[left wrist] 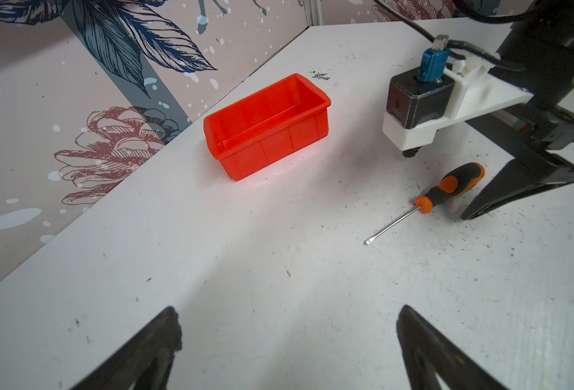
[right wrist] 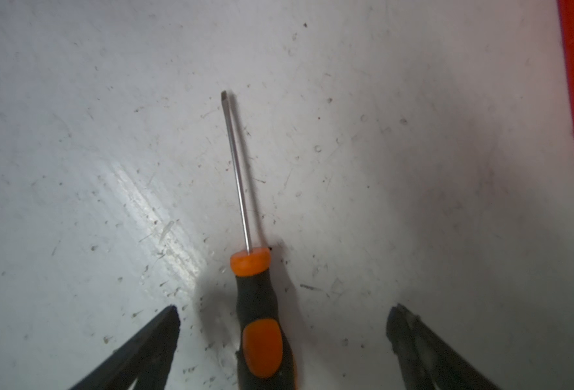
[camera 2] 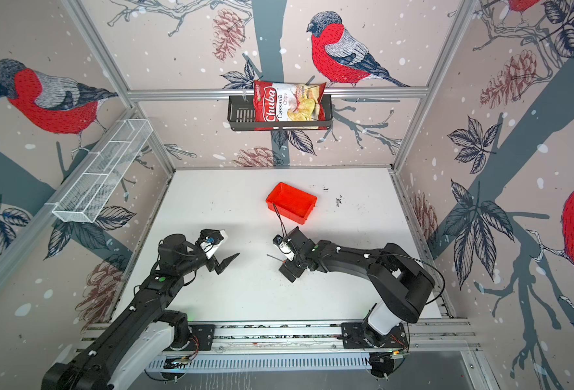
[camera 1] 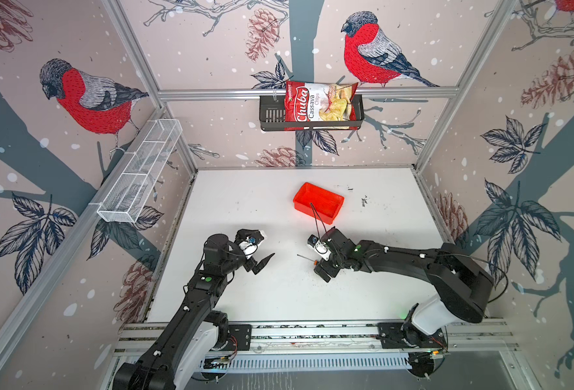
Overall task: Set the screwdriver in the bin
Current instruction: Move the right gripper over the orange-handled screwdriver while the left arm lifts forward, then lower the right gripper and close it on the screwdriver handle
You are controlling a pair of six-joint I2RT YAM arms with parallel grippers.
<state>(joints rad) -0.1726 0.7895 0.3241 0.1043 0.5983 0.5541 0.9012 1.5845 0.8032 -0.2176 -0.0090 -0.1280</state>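
The right gripper lowers onto the handle's black part (right wrist: 256, 296) behind its orange collar next and closes there, since the open fingers already stand on both sides of it.
The screwdriver (right wrist: 262, 304), with an orange-and-black handle and a thin silver shaft, lies flat on the white table (camera 1: 245, 209). In both top views its shaft (camera 1: 305, 258) (camera 2: 275, 258) shows, pointing left, and in the top left view a bit of the orange handle shows too. My right gripper (right wrist: 282, 312) (camera 1: 316, 262) is open and low over the table, one finger on each side of the handle with gaps on both sides. The right wrist view shows the screwdriver (left wrist: 447, 187) between those fingers (left wrist: 515, 192). The red-orange bin (camera 1: 312, 211) (camera 2: 285, 211) (left wrist: 268, 148) stands empty just beyond it. My left gripper (camera 1: 263, 263) (left wrist: 289, 309) is open and empty.
A chips bag (camera 1: 319, 103) sits in a black basket (camera 1: 272, 114) on the back wall. A white wire-mesh shelf (camera 1: 140, 172) hangs on the left wall. A thin black cable (camera 1: 316, 216) from the right wrist crosses above the bin's near edge.
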